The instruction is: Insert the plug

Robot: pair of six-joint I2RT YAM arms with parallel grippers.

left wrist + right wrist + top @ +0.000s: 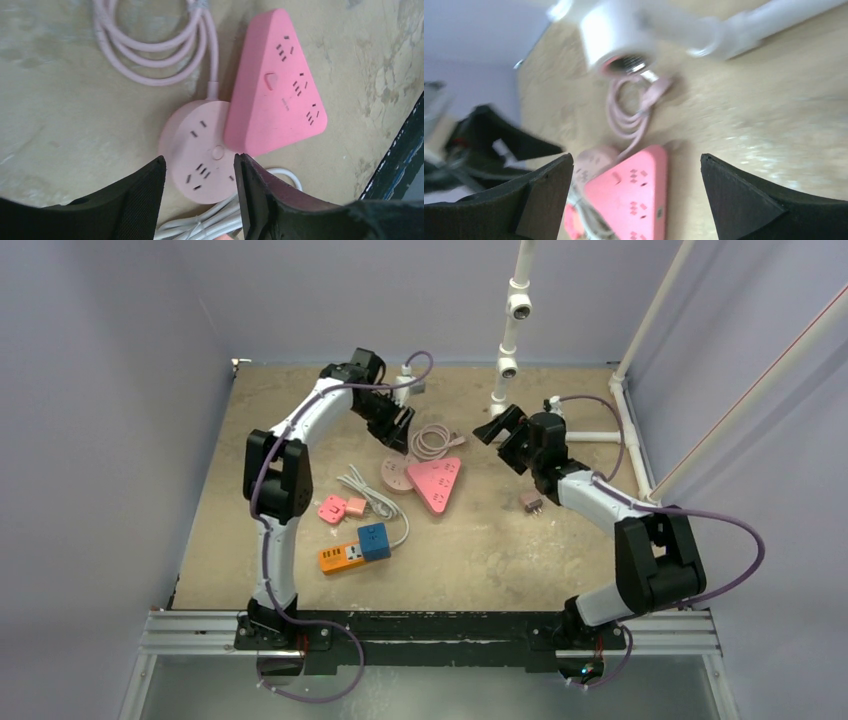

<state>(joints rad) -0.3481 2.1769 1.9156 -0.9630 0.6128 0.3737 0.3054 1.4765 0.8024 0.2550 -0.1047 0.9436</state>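
Observation:
The small brownish plug (531,503) is on the tabletop nearer my base, so my right gripper needs to move back and down next, tilting its open fingers over it.
A small brownish plug (531,503) lies on the table beside my right forearm, and neither gripper touches it. A pink triangular power strip (437,483) (277,85) (634,195) partly overlaps a pale pink round socket (396,476) (197,145). My left gripper (402,428) (200,162) hovers open just above the round socket with nothing between its fingers. My right gripper (492,430) (636,160) stands wide open and empty, in the air to the right of the triangular strip.
A coiled pink cord (432,440) (150,45) (624,115) runs from the round socket. A white cable bundle (375,495) (210,220), two small pink adapters (340,508) and an orange-and-blue power strip (355,550) lie nearer. A white pipe frame (510,330) stands at the back.

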